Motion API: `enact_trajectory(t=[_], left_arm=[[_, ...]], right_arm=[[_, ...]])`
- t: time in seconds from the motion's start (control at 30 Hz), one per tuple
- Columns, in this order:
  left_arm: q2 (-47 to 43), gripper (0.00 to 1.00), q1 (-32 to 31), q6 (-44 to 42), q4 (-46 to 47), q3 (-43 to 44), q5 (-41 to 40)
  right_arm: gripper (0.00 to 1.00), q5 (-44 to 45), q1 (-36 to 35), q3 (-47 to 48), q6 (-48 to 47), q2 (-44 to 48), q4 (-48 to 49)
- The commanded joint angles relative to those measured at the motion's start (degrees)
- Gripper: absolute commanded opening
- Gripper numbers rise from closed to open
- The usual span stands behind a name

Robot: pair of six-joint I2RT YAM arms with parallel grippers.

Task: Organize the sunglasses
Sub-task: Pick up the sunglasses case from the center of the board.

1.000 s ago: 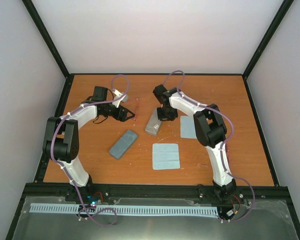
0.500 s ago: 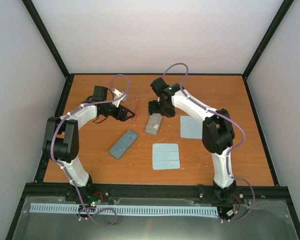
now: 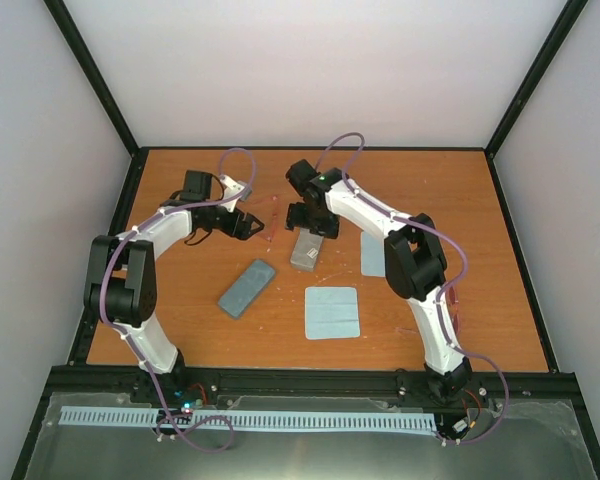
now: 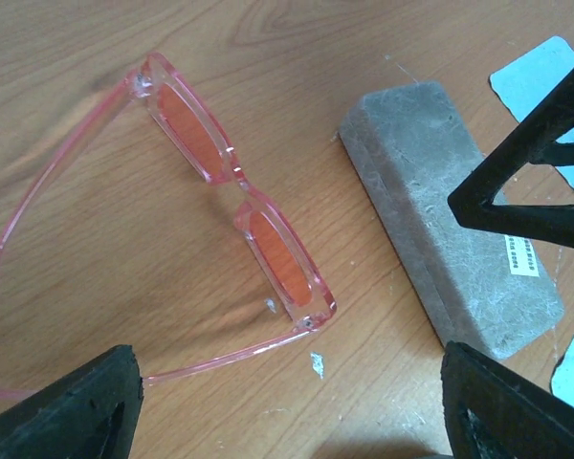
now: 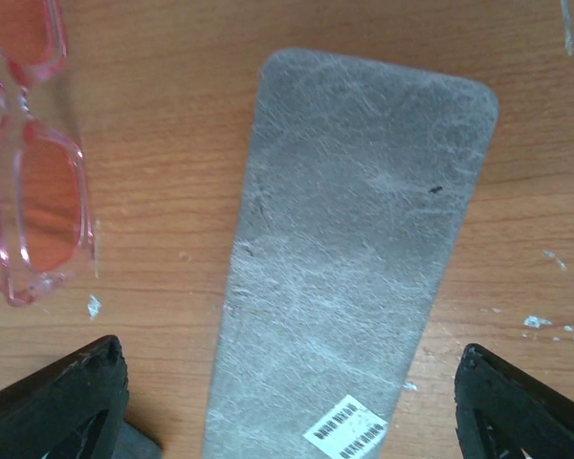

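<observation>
My right gripper moves down onto the middle of the grey oblong case next, since its open fingers already stand wide of both long sides.
The sunglasses (image 4: 231, 196) are a pink see-through frame with orange lenses, lying unfolded on the wooden table (image 3: 180, 260); they show faintly in the top view (image 3: 273, 222) and at the left edge of the right wrist view (image 5: 40, 196). My left gripper (image 4: 292, 406) (image 3: 252, 225) hovers open just left of them, one slender arm running toward its left finger, nothing held. A grey oblong case (image 5: 354, 258) (image 3: 306, 250) (image 4: 450, 215) lies right beside the sunglasses. My right gripper (image 5: 287, 402) (image 3: 313, 220) stands open above the case, clear of it.
A blue-grey case (image 3: 247, 288) lies at front left of centre. One pale blue cloth (image 3: 332, 312) sits in front of the grey case; another (image 3: 372, 255) is partly hidden by the right arm. Black frame rails edge the table.
My right gripper has opened wide and shifted left and back over the grey case, which stays put. The left gripper widened slightly and barely moved.
</observation>
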State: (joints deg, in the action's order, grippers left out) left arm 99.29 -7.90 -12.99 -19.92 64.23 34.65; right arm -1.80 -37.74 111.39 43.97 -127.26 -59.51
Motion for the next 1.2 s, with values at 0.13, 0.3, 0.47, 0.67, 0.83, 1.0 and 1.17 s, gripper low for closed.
enact_trajectory(t=[0.13,0.3,0.47,0.67,0.83,1.0,1.17], left_arm=[[-2.4,0.85,0.9,-0.1,2.3,-0.6,-0.6],[-3.0,0.85,1.8,-1.0,2.6,-1.6,0.3],[-3.0,0.85,2.9,-1.5,2.7,-2.1,1.1],[-3.1,0.85,3.8,-1.9,3.0,-3.1,2.1],[-3.5,0.85,3.9,-1.9,3.3,-3.9,2.3],[-3.8,0.85,3.9,-1.8,3.1,-4.1,3.1],[-4.8,0.84,3.9,-2.3,2.0,-4.2,8.1]], right_arm=[[0.91,2.2,-1.1,3.5,4.9,-4.9,-2.9],[0.91,3.8,-1.0,3.2,5.8,-5.6,-3.6],[0.85,3.5,-0.9,4.4,6.2,-7.0,-3.5],[0.69,2.6,-0.9,5.2,6.0,-8.8,-3.7],[0.55,2.8,-1.0,4.8,5.5,-9.1,-3.9],[0.33,2.4,-0.9,4.7,5.2,-9.4,-4.4],[0.15,2.7,-1.6,2.7,3.2,-3.8,-1.7]])
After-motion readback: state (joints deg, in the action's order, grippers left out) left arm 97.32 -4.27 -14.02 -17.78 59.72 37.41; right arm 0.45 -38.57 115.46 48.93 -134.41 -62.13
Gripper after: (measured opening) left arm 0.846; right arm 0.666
